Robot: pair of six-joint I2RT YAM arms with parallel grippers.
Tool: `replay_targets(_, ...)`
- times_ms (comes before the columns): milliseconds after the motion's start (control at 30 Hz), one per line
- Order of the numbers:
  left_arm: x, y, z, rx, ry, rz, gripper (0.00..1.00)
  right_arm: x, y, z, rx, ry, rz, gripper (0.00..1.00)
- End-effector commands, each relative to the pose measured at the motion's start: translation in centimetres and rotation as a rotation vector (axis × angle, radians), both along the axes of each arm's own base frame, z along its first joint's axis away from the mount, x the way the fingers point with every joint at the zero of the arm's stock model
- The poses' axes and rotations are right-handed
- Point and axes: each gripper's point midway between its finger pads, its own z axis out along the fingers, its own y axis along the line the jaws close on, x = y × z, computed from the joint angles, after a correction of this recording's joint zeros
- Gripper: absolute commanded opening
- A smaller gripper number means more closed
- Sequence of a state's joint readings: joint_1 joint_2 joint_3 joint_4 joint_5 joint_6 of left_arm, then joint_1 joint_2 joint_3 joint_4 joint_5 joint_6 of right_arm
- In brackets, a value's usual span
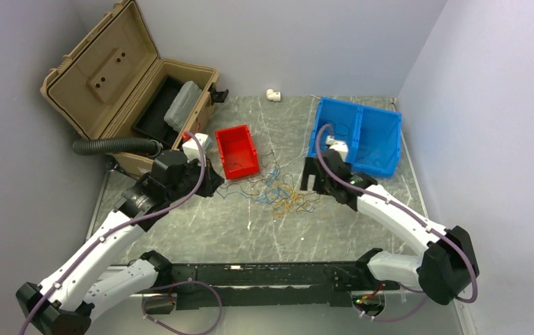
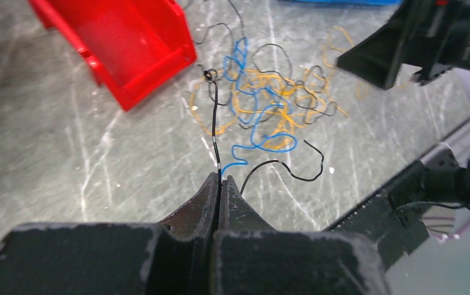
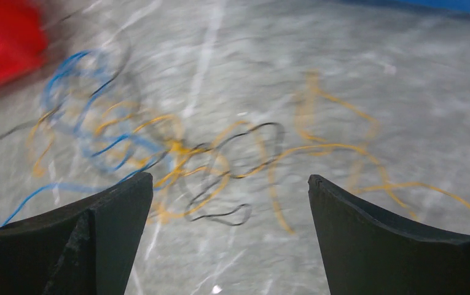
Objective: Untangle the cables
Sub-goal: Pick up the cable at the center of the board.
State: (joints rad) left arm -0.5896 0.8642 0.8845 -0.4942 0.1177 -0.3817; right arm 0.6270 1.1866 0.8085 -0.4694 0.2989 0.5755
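I will next move my right gripper down and to the right in its wrist view, onto the crossing pieces of orange cable, because they are clear of the dark cable's loops.
The cables (image 1: 281, 192) lie as a loose tangle of thin orange, blue and dark wires on the grey table, between the two arms. My left gripper (image 2: 222, 178) is shut on a thin black cable (image 2: 215, 123) that runs from its jaws up to the tangle (image 2: 263, 104); a blue strand (image 2: 239, 164) curls right beside the tips. In the top view it (image 1: 211, 183) sits left of the tangle. My right gripper (image 3: 230, 181) stands wide open just above the orange and dark loops (image 3: 220, 163), holding nothing. It (image 1: 310, 183) is at the tangle's right side.
A red bin (image 1: 237, 150) stands behind the tangle on the left, a blue two-part bin (image 1: 358, 136) on the right. An open tan case (image 1: 124, 84) with a black ribbed hose (image 1: 114, 146) is at the back left. A white fitting (image 1: 273, 94) lies by the back wall.
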Motion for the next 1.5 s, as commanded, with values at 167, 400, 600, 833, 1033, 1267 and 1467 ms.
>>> replay_targets(167, 0.5, 2.7, 0.6, 0.04, -0.037, 0.136, 0.0, 0.2, -10.4, -0.8, -0.022, 0.034, -0.479, 1.0)
replay_targets(400, 0.2, 2.6, 0.4, 0.049, -0.035, 0.113, 0.0, 0.0, -12.3, -2.5, -0.159, 0.13, -0.506, 1.0)
replay_targets(600, 0.1, 2.2, 0.2, 0.04, -0.04, 0.093, 0.0, -0.2, -11.1, -5.6, -0.145, 0.221, -0.433, 1.0)
replay_targets(833, 0.0, 2.1, 0.3, 0.043, -0.042, 0.078, 0.0, -0.6, -11.5, -9.0, -0.157, 0.274, -0.492, 1.0)
replay_targets(1033, -0.2, 1.8, 0.4, 0.032, -0.038, 0.063, 0.0, -0.4, -11.5, -9.9, -0.165, 0.293, -0.506, 0.97)
replay_targets(1267, -0.3, 1.3, 0.2, 0.02, -0.03, 0.041, 0.0, 0.1, -12.5, -7.3, -0.17, 0.205, -0.547, 0.15)
replay_targets(1467, -0.3, 0.4, -0.4, 0.012, -0.006, -0.001, 0.0, 1.1, -13.5, -1.1, -0.201, 0.074, -0.54, 0.0)
